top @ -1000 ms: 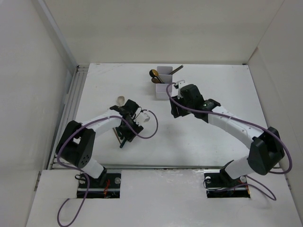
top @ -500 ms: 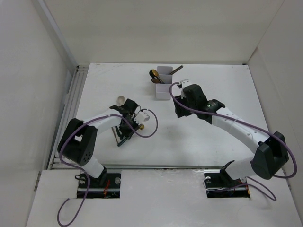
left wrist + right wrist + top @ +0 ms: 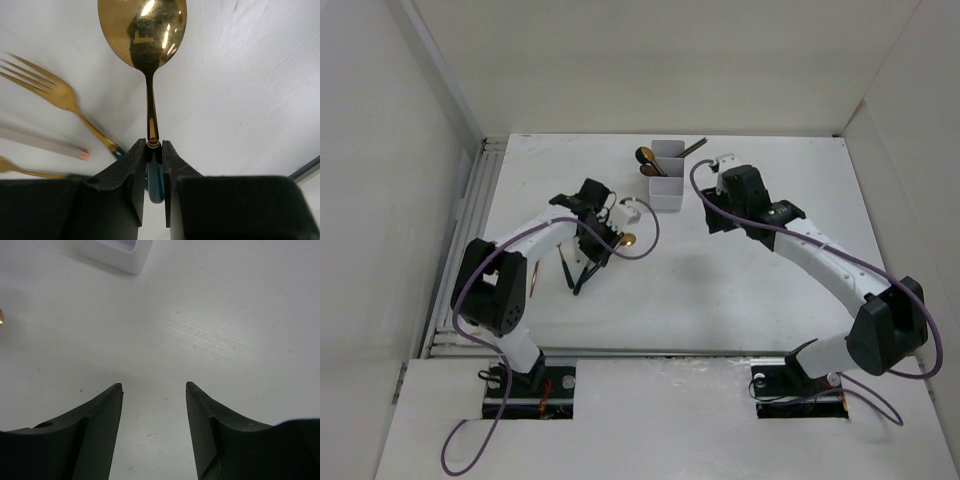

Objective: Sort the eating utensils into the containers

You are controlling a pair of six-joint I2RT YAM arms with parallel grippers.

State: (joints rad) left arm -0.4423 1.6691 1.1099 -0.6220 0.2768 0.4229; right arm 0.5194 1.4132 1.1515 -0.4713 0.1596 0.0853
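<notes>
The container's middle section [image 3: 671, 167] holds other spoons and is outward of my left gripper, to its right in the top view. I will lift mine outward over that section to let it go.
My left gripper [image 3: 606, 243] [image 3: 154, 143] is shut on the dark handle of a gold-headed spoon [image 3: 142, 30], which sticks out ahead of the jaws; its head shows in the top view [image 3: 628, 239]. A gold fork [image 3: 56, 93], a pale spoon [image 3: 45, 142] and other slim utensils [image 3: 570, 268] lie on the table beside it. The white divided container [image 3: 666, 180] stands at the back with gold spoons [image 3: 646, 157] and a dark handle in it. My right gripper [image 3: 716, 222] [image 3: 152, 385] is open and empty, right of the container; a corner of it shows in the right wrist view [image 3: 120, 255].
White walls enclose the table [image 3: 760, 290] on the left, back and right. A ribbed rail [image 3: 480, 200] runs along the left edge. Purple cables loop off both wrists.
My left gripper has moved away from the utensil pile toward the back, carrying the gold spoon. My right gripper has drawn back to the right, away from the container's front.
</notes>
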